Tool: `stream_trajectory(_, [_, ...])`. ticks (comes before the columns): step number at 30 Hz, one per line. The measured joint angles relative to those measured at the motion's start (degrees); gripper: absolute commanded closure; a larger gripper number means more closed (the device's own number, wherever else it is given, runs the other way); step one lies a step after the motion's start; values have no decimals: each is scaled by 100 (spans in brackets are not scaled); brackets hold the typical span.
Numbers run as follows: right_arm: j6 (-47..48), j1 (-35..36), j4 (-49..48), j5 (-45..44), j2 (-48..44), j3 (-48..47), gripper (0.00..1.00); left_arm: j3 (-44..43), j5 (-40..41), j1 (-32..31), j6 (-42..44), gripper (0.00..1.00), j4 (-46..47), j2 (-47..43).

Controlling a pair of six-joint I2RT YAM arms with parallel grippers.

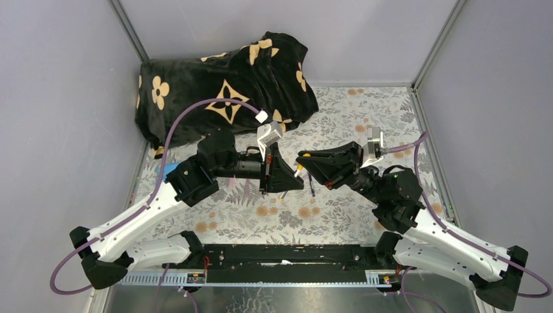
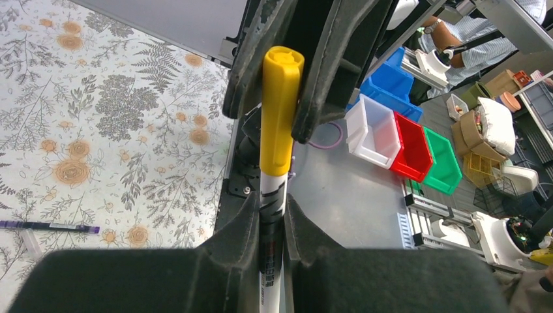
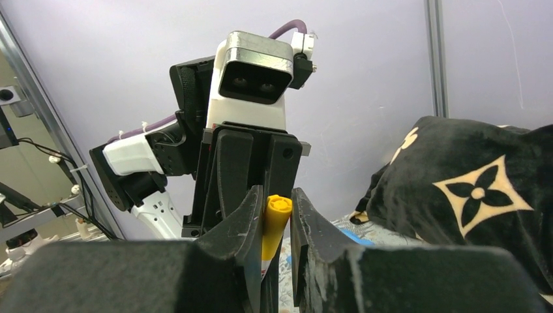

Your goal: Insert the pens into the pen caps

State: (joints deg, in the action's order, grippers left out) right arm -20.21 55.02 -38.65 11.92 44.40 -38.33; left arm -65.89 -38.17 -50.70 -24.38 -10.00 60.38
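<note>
I will tip my left gripper downward next, then move it left in the top view and down to the cloth beside the pink pens. The white pen is capped, so I will release it there.
My left gripper (image 2: 272,208) is shut on a white pen (image 2: 272,195) with black print and holds it above the table. A yellow cap (image 2: 280,111) sits on the pen's far end. My right gripper (image 3: 277,202) faces the left one, and its fingers (image 2: 257,59) close on that yellow cap (image 3: 274,225). In the top view the two grippers (image 1: 290,179) (image 1: 306,162) meet tip to tip over the table's middle, with the cap (image 1: 298,169) between them. A dark purple pen (image 2: 49,227) lies on the floral cloth below.
A black blanket with tan flowers (image 1: 228,85) is heaped at the back left. A blue plastic packet (image 1: 168,168) lies by the left arm. White, red and green bins (image 2: 404,140) stand off the table beyond its near edge.
</note>
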Motion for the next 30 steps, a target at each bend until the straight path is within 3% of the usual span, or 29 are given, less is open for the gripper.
stream_trajectory(7, [107,173,879,-529,-238,-365,97,2,166,-39,118,100,81,-2])
stream_trajectory(12, [136,236,1056,-787,-162,-658,62,2,299,-37,205,100,372,-4])
stream_trajectory(14, [219,264,1161,-734,-136,-719,54,-2,463,-26,205,100,669,-9])
stream_trajectory(30, [525,413,2024,-1001,-855,-514,43,-48,920,72,376,100,1552,-619])
